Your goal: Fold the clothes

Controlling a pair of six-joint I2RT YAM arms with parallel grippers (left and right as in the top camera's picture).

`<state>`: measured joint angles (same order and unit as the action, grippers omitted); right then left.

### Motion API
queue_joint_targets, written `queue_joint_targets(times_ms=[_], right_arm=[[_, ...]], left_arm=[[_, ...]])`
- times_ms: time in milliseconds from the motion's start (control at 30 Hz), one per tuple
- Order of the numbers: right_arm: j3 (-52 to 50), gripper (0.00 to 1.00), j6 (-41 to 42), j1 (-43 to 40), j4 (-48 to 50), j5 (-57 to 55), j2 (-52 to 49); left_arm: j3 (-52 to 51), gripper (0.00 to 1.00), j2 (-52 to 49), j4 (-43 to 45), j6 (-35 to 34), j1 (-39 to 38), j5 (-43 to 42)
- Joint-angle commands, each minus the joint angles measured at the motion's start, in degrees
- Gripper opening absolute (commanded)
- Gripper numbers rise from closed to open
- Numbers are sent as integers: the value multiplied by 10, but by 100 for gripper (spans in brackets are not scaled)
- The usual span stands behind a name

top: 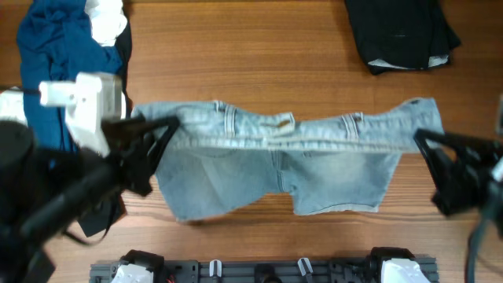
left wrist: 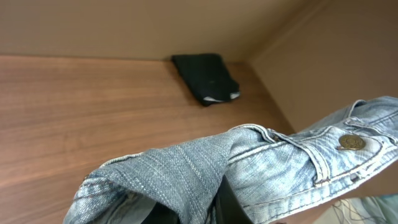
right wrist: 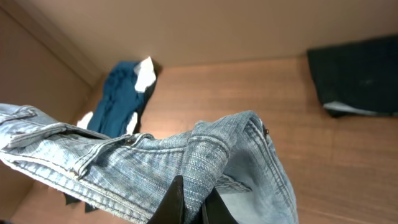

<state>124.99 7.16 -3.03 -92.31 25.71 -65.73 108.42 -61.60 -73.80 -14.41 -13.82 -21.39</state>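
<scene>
My left gripper lowers and moves outward next, bringing the waistband onto the bare table (top: 220, 64) (left wrist: 102, 112) between the blue and black garments, as the shorts hang raised.
Of the clothes, pale-blue denim shorts (top: 275, 157) are stretched by the waistband between my two grippers, with the legs hanging toward the table's front edge. My left gripper (top: 167, 130) is shut on the waistband's left end. In the left wrist view the denim shorts (left wrist: 261, 165) drape over that gripper (left wrist: 217, 208) and hide most of the fingers. My right gripper (top: 420, 141) is shut on the waistband's right end. In the right wrist view a fold of the shorts (right wrist: 205, 155) is pinched in that gripper (right wrist: 196, 208) between its dark fingers (right wrist: 174, 202).
A folded black garment (top: 401, 31) lies at the back right and also shows as the black garment (left wrist: 205, 78). A blue garment with a white piece (top: 55, 39) is heaped at the back left. The arms' base rail (top: 259, 271) runs along the front edge.
</scene>
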Motion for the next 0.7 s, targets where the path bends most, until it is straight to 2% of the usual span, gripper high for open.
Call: queue_joint_targets(times_ms=[0,200,367,467,500,667], right_arm=[[2,4,-54,-34,2,-170,-104],[2,4,-77,-28,23,-150,-261],[2,4,-85,0,109,-121,-395],[2,4,-85,21,173,-106,-472],[2,4,-81,32,219,-106,-520],[2,4,-50,58,353,-110,-624]], left_arm=[[14,4,-74,3,-14,31,260],[14,4,-223,10,-10,31,260],[14,4,-352,49,-10,31,260],[14,4,-427,108,-10,31,260],[14,4,-473,154,-10,31,260],[14,4,-575,290,-10,31,260]])
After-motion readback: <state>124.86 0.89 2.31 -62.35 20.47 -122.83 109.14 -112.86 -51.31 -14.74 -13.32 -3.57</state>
